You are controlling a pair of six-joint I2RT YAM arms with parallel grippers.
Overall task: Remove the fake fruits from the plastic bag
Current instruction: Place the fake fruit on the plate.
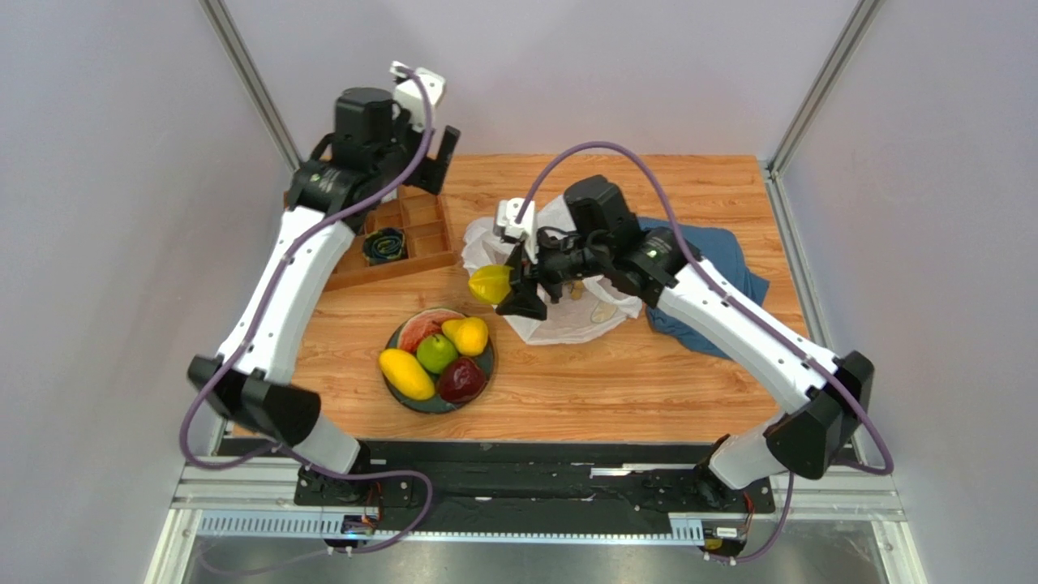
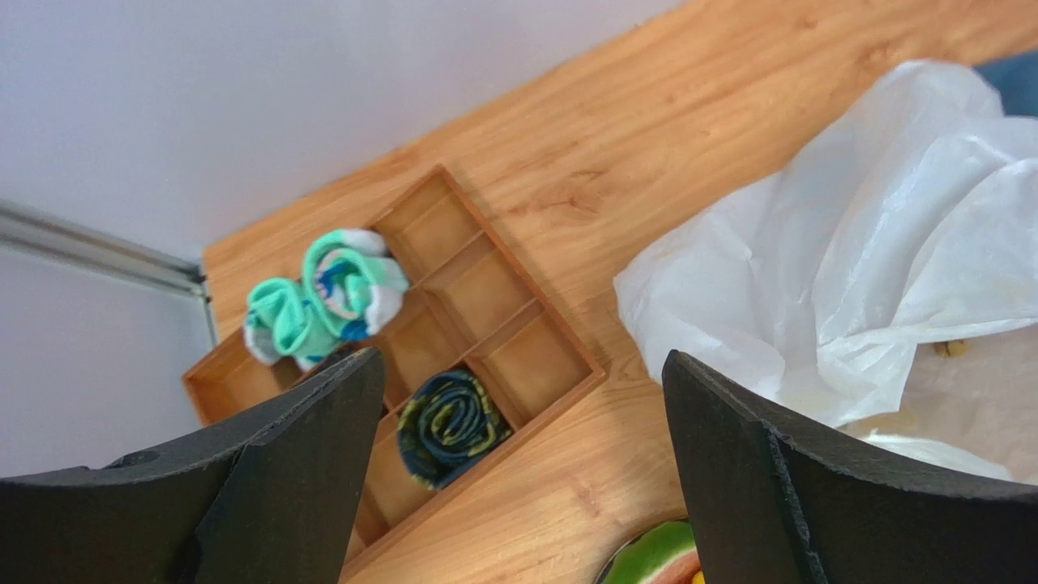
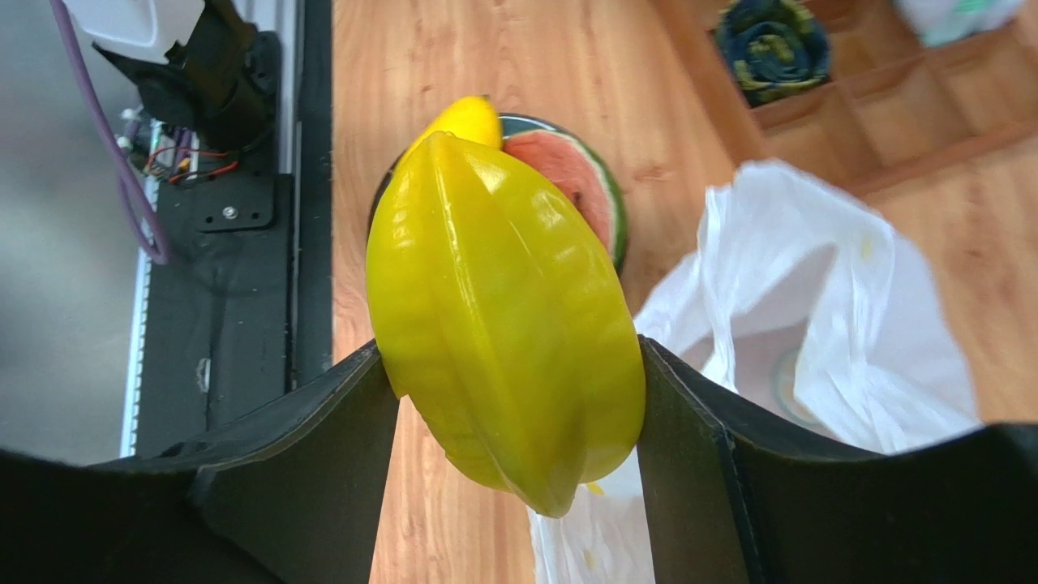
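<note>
The fruit in my right gripper will next go back and down onto the plate's bare edge beside the dark red fruit, and my right gripper will release the fruit there.
My right gripper point(image 1: 518, 292) is shut on a yellow ribbed fake fruit point(image 1: 490, 284), holding it in the air just left of the white plastic bag point(image 1: 573, 310). In the right wrist view the fruit point(image 3: 506, 316) fills the gap between the fingers, with the bag's open mouth point(image 3: 829, 316) behind it. A dark plate point(image 1: 429, 408) holds a watermelon slice point(image 1: 420, 329), a yellow mango point(image 1: 406, 374), a green apple point(image 1: 436, 353), a dark red fruit point(image 1: 461, 380) and a yellow pear-like piece point(image 1: 468, 335). My left gripper point(image 2: 522, 365) hangs open and empty, high over the table's back left point(image 1: 436, 158).
A wooden compartment tray point(image 1: 408, 250) stands at the back left, with a dark rolled item point(image 2: 448, 420) and a teal-and-white one point(image 2: 323, 298) in it. A blue cloth point(image 1: 719, 274) lies beside the bag, to its right. Grey walls close in the table.
</note>
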